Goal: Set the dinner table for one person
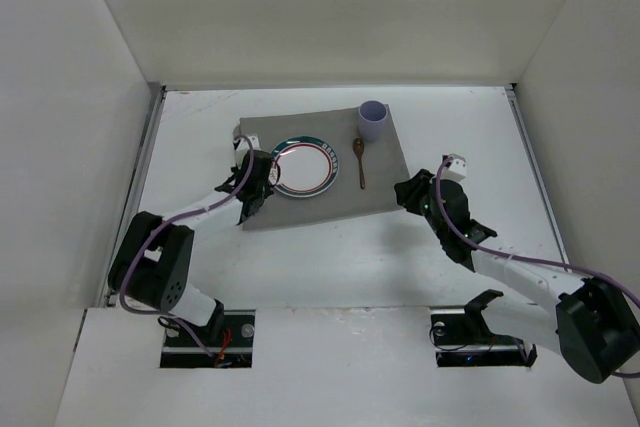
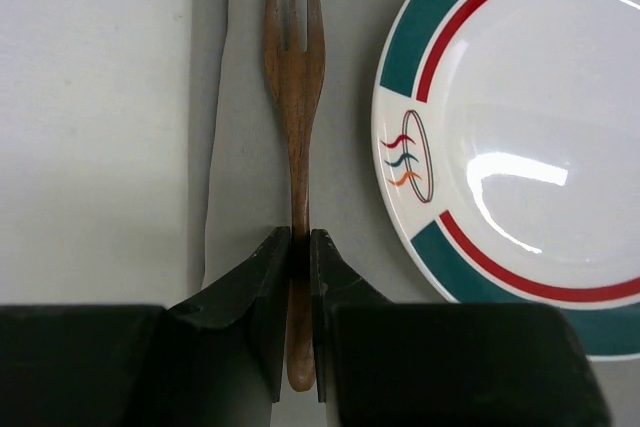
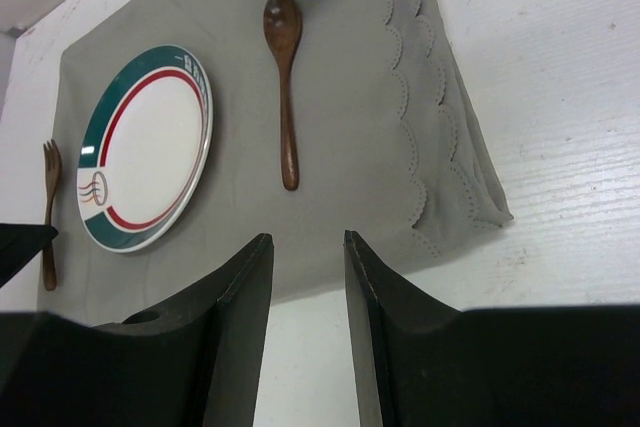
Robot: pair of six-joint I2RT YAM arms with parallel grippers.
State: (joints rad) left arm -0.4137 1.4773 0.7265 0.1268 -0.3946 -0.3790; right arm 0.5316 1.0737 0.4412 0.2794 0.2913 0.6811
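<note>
I will next lower my left gripper a little and let go of the fork, with its tines already pointing outward, because the mat's strip (image 2: 350, 47) beside the plate is just below my left gripper.
On the white dinner table (image 1: 330, 247) lies a grey cloth mat (image 1: 385, 182) carrying a white plate (image 1: 303, 167) with green and red rings. A wooden spoon (image 1: 360, 162) lies right of the plate, and a lilac cup (image 1: 373, 122) stands at the mat's far right corner. My left gripper (image 2: 300, 242) is shut on the handle of a wooden fork (image 2: 293, 97). The fork runs along the mat's left strip (image 2: 350, 47), beside the plate (image 2: 520, 147), tines pointing away. My right gripper (image 3: 308, 239) is open and holds nothing, hovering by the mat's near right corner, short of the spoon (image 3: 285, 77).
White walls enclose the table on three sides. The mat's right edge (image 3: 470, 187) is scalloped and folded up slightly. Bare tabletop (image 3: 560, 97) lies right of the mat and in front of it. The fork (image 3: 48, 207) and plate (image 3: 145, 147) also show in the right wrist view.
</note>
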